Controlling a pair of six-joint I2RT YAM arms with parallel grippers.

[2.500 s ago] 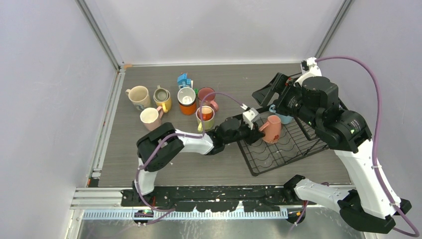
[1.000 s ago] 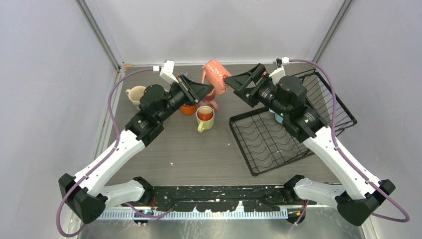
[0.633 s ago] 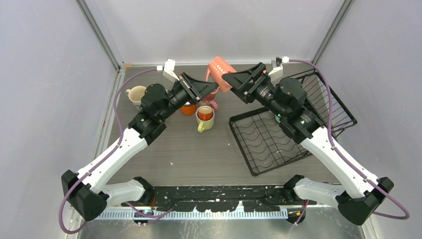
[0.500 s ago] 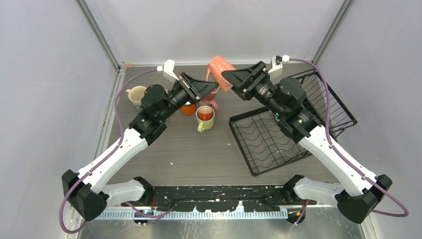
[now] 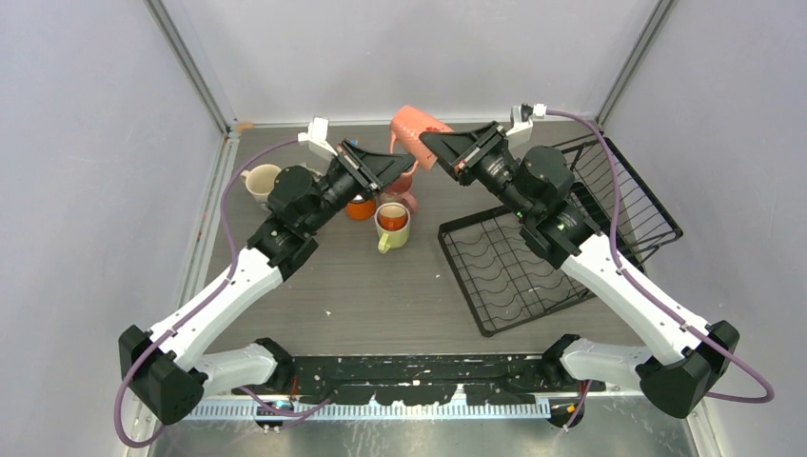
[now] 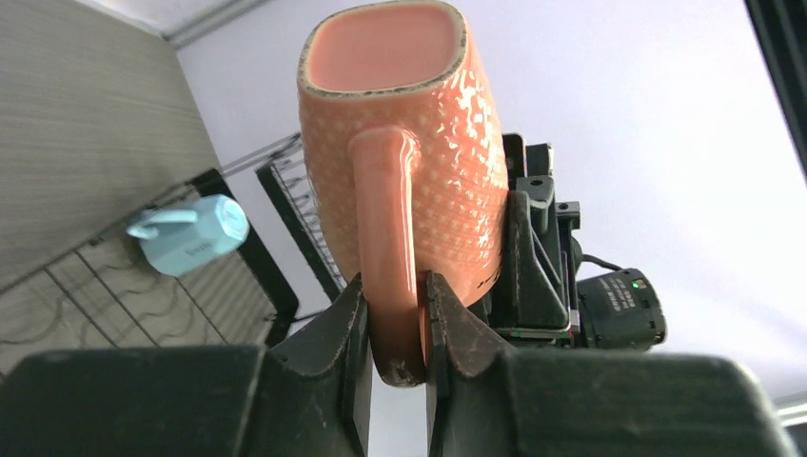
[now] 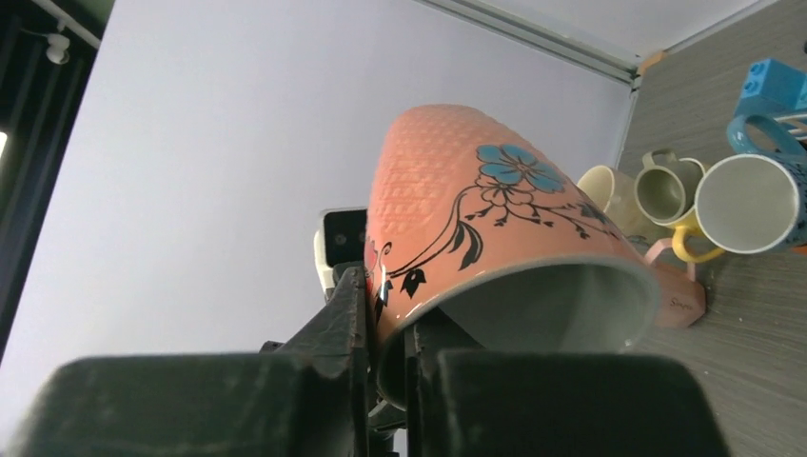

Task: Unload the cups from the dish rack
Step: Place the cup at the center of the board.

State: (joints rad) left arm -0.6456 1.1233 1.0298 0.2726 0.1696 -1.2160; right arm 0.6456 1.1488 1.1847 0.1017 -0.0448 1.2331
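My right gripper needs to move to its left in the top view next, go down onto bare tabletop [image 5: 342, 244] beside the lime cup and release the salmon cup.
A salmon cup [image 5: 416, 124] with a blue flower hangs in the air over the back of the table, held between both arms. My left gripper [image 5: 407, 164] is shut on its handle; in the left wrist view the handle [image 6: 390, 238] sits pinched in the left gripper [image 6: 395, 324]. My right gripper [image 5: 430, 145] is shut on the cup's rim; the right wrist view shows one finger inside and one outside the salmon cup [image 7: 476, 219], at the right gripper [image 7: 388, 328]. The black wire dish rack [image 5: 533, 276] lies at the right with a light blue cup [image 6: 190, 233] in it.
Several cups stand on the table at the back left: a cream one [image 5: 259, 181], an orange one [image 5: 360, 208], a lime one [image 5: 392, 221]. The right wrist view also shows a yellow cup [image 7: 666, 190], a pink cup [image 7: 680, 295] and blue toy bricks [image 7: 776, 86].
My right gripper moved left to the raised salmon cup and went from open to shut on its rim. The left gripper kept its hold on the handle and lifted the cup well up and to the left.
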